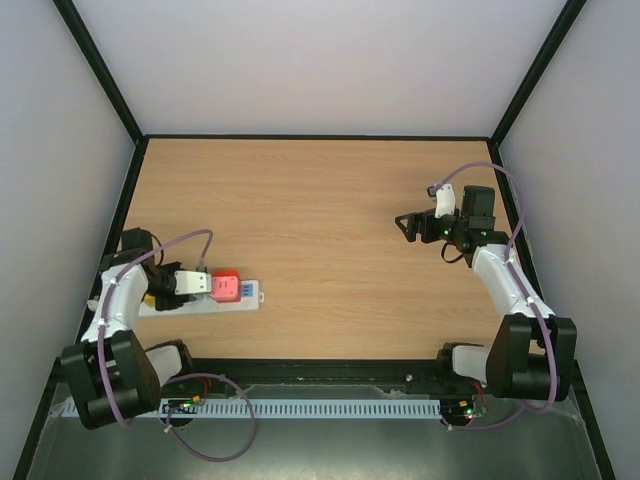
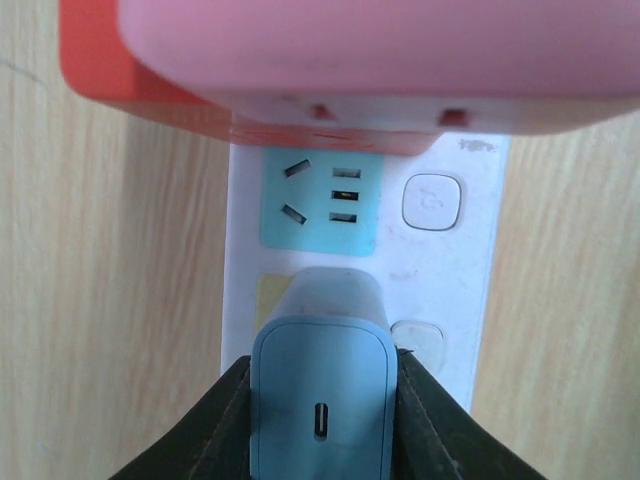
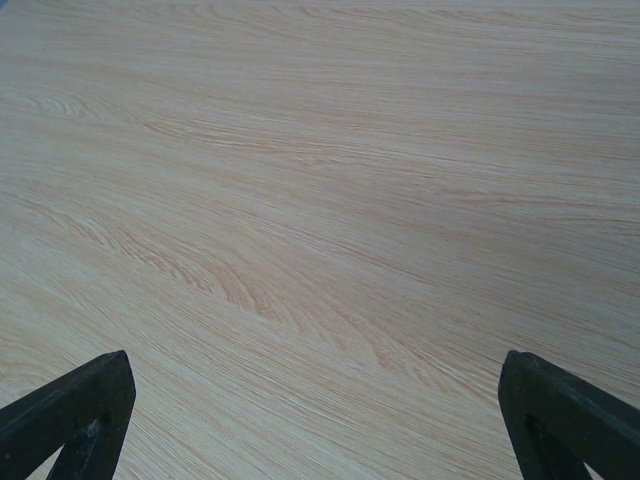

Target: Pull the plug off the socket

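My right gripper is far off, so my left gripper will drag plug and socket (image 1: 240, 302) outward and to the right in the top view, toward the middle of the table, and let go of them.
The socket (image 1: 240, 302) is a long white power strip at the table's near left. In the left wrist view the socket (image 2: 455, 280) shows a pale blue outlet face (image 2: 320, 202) and round buttons. A grey-blue plug (image 2: 320, 390) with a small slot in its top stands over a yellow outlet face. My left gripper (image 2: 322, 425) is shut on its two sides; from above the left gripper (image 1: 185, 284) is over the strip. A red-and-pink plug (image 1: 226, 286) sits two outlets further along. My right gripper (image 1: 412, 225) is open and empty, far off to the right.
The red-and-pink plug (image 2: 350, 60) fills the top of the left wrist view, just beyond the blue outlet. The right wrist view shows only bare wood between its fingertips (image 3: 70, 410). Black frame rails edge the table; grey walls stand behind.
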Available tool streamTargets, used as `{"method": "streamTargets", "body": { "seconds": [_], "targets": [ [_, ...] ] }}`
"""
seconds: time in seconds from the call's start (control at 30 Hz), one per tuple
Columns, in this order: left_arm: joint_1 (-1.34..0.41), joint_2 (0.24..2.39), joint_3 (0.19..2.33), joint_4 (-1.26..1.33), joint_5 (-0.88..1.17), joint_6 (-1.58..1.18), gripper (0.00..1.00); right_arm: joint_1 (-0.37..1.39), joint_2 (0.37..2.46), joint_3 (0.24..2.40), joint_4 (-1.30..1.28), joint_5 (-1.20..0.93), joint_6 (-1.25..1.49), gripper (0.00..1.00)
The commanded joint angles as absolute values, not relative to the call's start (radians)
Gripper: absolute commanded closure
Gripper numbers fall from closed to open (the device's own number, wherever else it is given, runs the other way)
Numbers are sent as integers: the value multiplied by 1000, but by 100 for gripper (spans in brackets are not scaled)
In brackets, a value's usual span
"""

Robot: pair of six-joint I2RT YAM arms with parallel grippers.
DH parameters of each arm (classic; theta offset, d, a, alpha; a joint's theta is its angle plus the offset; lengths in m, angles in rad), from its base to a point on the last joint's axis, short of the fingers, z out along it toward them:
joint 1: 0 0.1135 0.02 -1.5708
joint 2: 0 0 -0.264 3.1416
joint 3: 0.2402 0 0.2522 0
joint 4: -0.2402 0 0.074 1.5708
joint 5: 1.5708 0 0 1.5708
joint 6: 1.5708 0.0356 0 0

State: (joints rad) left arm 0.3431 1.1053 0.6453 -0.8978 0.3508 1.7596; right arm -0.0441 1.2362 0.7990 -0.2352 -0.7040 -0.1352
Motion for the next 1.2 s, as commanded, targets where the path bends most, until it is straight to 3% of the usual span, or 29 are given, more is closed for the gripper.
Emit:
{"method": "streamTargets", "body": {
  "seconds": [0.0, 0.67, 1.17],
  "targets": [
    [228, 1179, 641, -761, 422, 1608, 74, -39, 1236, 798, -245, -704, -143, 2],
    [-315, 1540, 853, -474, 361, 1184, 77, -39, 1171, 798, -229, -628, -139, 2],
    [-661, 1829, 1140, -445, 304, 983, 78, -39, 1121, 797, -216, -587, -135, 2]
  ]
}}
